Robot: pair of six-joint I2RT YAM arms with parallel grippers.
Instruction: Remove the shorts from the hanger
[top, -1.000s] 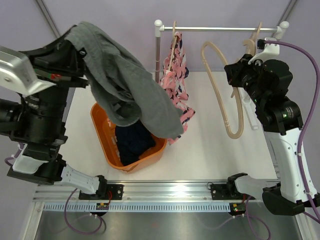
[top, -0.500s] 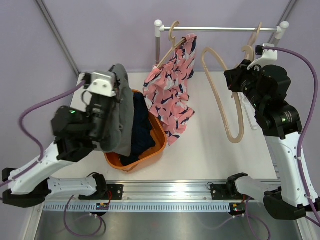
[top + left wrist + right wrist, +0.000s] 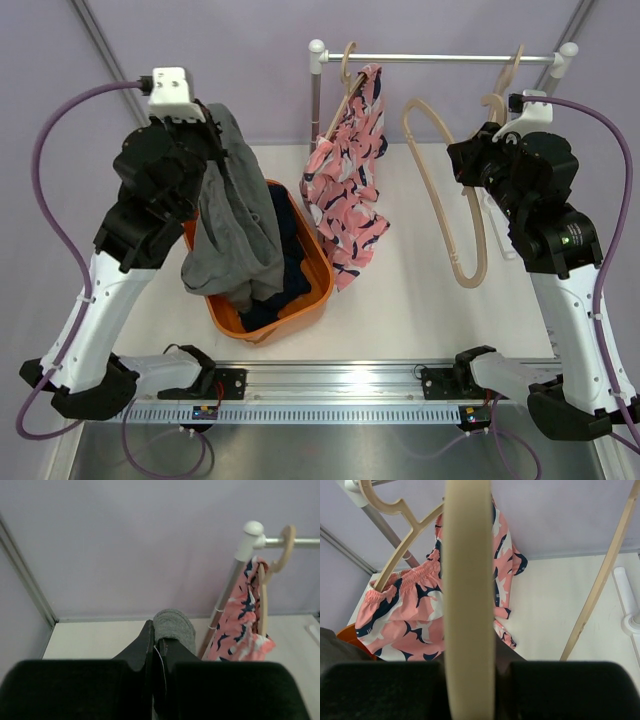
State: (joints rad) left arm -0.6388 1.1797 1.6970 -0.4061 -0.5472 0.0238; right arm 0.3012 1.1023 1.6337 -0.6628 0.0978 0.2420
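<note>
My left gripper tips downward and lowers into the orange basket point(image 3: 251, 270) beside the dark navy shorts next, since the grey shorts' upper part still hangs above the basket's rim.
My left gripper point(image 3: 212, 130) point(image 3: 157, 630) is shut on the grey shorts point(image 3: 235, 235) point(image 3: 175, 624). They hang from it, and their lower end reaches into the orange basket point(image 3: 318, 288). Dark navy shorts point(image 3: 290, 262) lie inside the basket. Pink patterned shorts point(image 3: 350, 190) point(image 3: 242, 625) point(image 3: 415, 615) hang on a beige hanger point(image 3: 345, 85) point(image 3: 405, 535) at the rail's left end. My right gripper point(image 3: 478, 150) point(image 3: 470, 650) is shut on a bare beige hanger point(image 3: 450, 200) point(image 3: 468, 580) that dangles below the rail.
A white rail point(image 3: 440, 58) on two posts spans the back of the white table point(image 3: 420, 300). Another beige hanger hook point(image 3: 512, 70) sits near the rail's right end. Purple walls close in behind and at both sides.
My left arm swung the grey shorts down from high at the left, and they now hang upright over the basket. The pink shorts swayed on their hanger. The right arm stayed still.
</note>
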